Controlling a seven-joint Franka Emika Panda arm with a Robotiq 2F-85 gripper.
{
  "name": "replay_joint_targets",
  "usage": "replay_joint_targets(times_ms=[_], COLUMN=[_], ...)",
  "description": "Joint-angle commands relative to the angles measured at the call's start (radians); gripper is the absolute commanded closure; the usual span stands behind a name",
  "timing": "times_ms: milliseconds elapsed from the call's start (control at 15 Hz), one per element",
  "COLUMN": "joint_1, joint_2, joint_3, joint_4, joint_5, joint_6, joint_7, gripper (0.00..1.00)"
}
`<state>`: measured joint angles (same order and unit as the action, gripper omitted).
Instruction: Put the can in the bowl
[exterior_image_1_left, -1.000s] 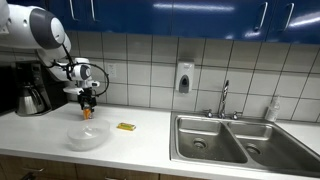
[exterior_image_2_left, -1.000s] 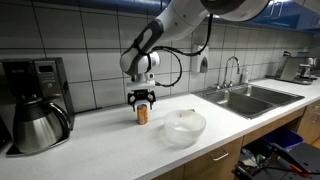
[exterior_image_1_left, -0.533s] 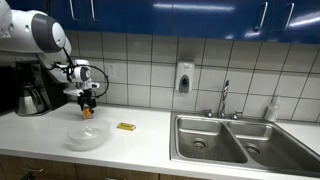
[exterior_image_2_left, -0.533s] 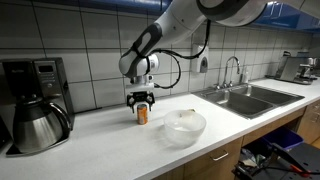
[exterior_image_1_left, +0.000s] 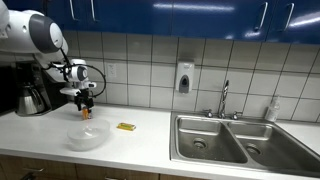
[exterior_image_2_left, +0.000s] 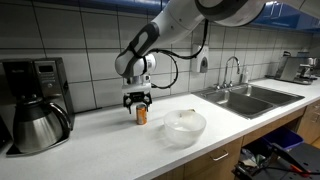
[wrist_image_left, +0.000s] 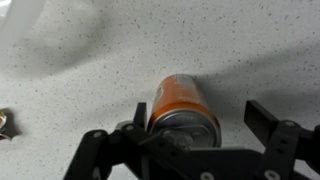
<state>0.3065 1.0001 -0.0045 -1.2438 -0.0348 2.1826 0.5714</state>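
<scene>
The can (exterior_image_1_left: 86, 113) stands below the robot's gripper, near the finger to the left in the wrist view, so the gripper needs to go down and shift toward that finger.
The can (exterior_image_1_left: 86, 113) stands upright on the white counter, orange-red with a pale metal top; it also shows in an exterior view (exterior_image_2_left: 141, 115) and in the wrist view (wrist_image_left: 180, 104). My gripper (exterior_image_1_left: 85, 103) (exterior_image_2_left: 137, 103) hangs straight above it with its fingers down around the can's top. In the wrist view the gripper (wrist_image_left: 200, 116) is open: one finger is close against the can, the other stands apart with counter showing between. The translucent whitish bowl (exterior_image_1_left: 87, 138) (exterior_image_2_left: 185, 127) sits empty on the counter, nearer the front edge, a short way from the can.
A coffee maker with a steel carafe (exterior_image_2_left: 36, 118) stands by the wall near the can. A flat yellow packet (exterior_image_1_left: 125, 126) lies on the counter. A double steel sink (exterior_image_1_left: 235, 140) with a faucet (exterior_image_1_left: 224, 98) is farther along.
My gripper has shifted slightly sideways over the can. The can and the bowl have not moved.
</scene>
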Motion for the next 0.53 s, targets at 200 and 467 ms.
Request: replay_joint_targets(times_ms=[200, 467], joint_1=[-0.005, -0.003], joint_2=[0.033, 0.024], joint_3=[-0.040, -0.046], joint_4=[0.046, 0.008], joint_5=[0.005, 0.002], joint_6=[-0.044, -0.007], joint_7=[0.010, 0.000], gripper=[0.00, 0.00])
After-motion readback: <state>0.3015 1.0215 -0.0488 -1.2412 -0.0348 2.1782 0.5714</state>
